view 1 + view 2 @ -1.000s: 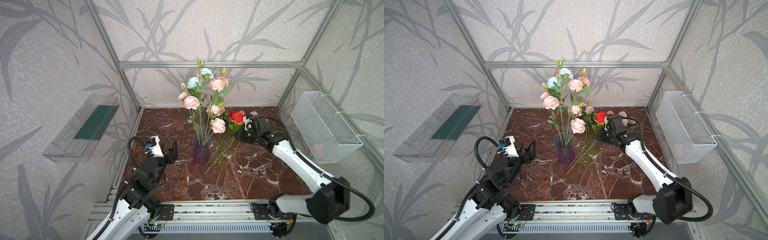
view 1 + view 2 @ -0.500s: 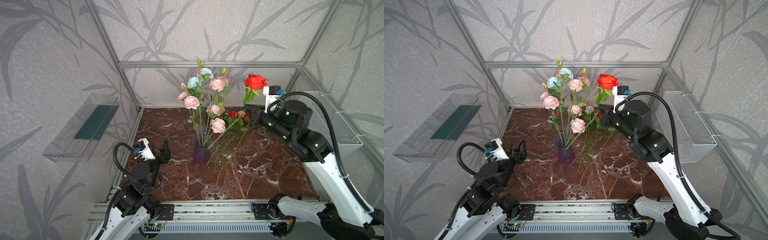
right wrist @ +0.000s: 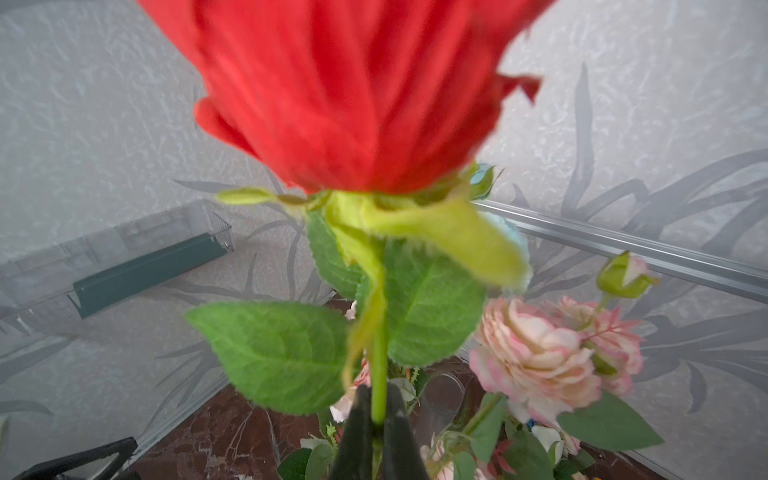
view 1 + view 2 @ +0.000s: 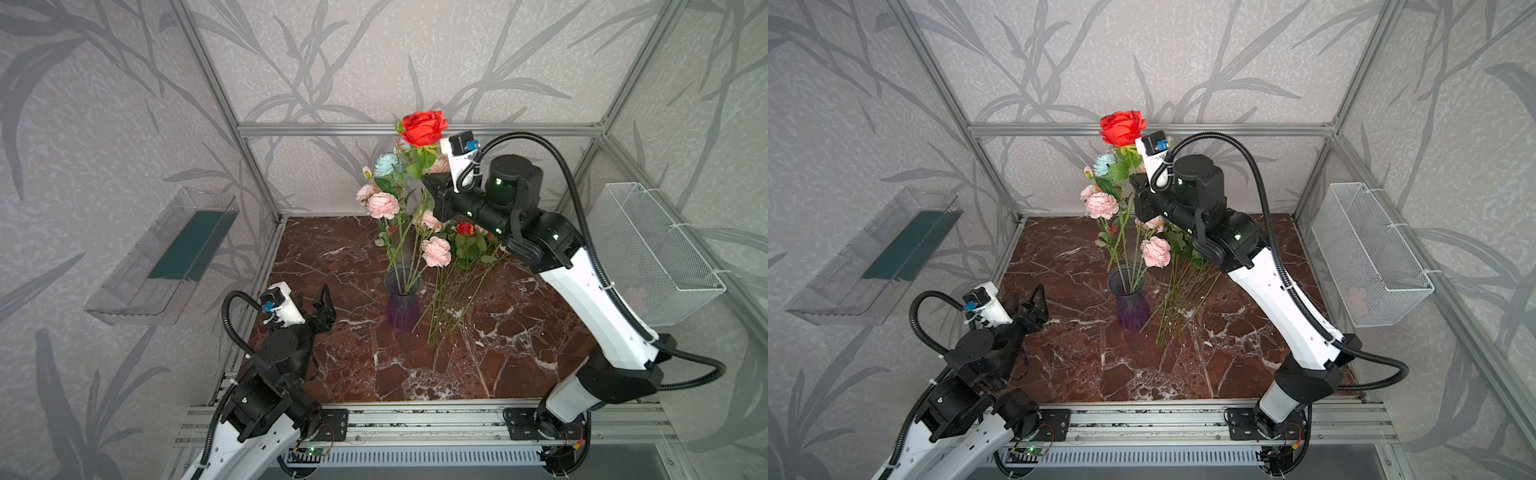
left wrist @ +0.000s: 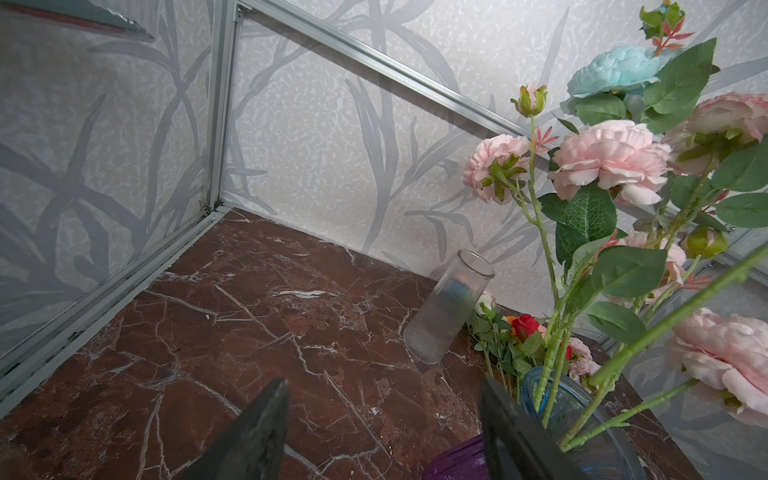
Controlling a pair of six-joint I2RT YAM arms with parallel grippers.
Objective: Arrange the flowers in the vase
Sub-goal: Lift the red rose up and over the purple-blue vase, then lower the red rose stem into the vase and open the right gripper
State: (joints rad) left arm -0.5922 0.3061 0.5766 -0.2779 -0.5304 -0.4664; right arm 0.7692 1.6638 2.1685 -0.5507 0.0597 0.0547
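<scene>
My right gripper moves down beside the pink flowers next. It then guides the green stem of the red rose into the vase's opening (image 4: pixel 403 277) below the gripper and releases the stem.
A purple glass vase (image 4: pixel 402 300) (image 4: pixel 1133 305) stands mid-table holding several pink and pale teal flowers (image 4: pixel 382 205) (image 4: pixel 1100 203) (image 5: pixel 611 160). High above and just right of that bunch, my right gripper (image 4: pixel 431 185) (image 4: pixel 1137 188) (image 3: pixel 378 395) is shut on the green stem of a red rose (image 4: pixel 424 126) (image 4: pixel 1122 126) (image 3: pixel 353 95), held upright. More loose flowers (image 4: pixel 459 286) (image 4: pixel 1183 297) lie on the table right of the vase. My left gripper (image 4: pixel 316 301) (image 4: pixel 1029 297) (image 5: pixel 384 382) is open and empty, low at the front left, with the vase (image 5: pixel 453 459) close by one finger.
A clear ribbed glass (image 5: pixel 449 307) (image 3: pixel 442 399) stands near the back wall behind the vase, left of the loose flowers. A white wire basket (image 4: pixel 656 253) (image 4: pixel 1370 253) hangs on the right wall. A clear plastic tray (image 4: pixel 166 253) (image 4: pixel 876 257) hangs on the left wall.
The right arm has lifted the red rose off the loose pile and carried it up and leftward, above the bunch. The left arm has pulled back toward the front left, still open.
</scene>
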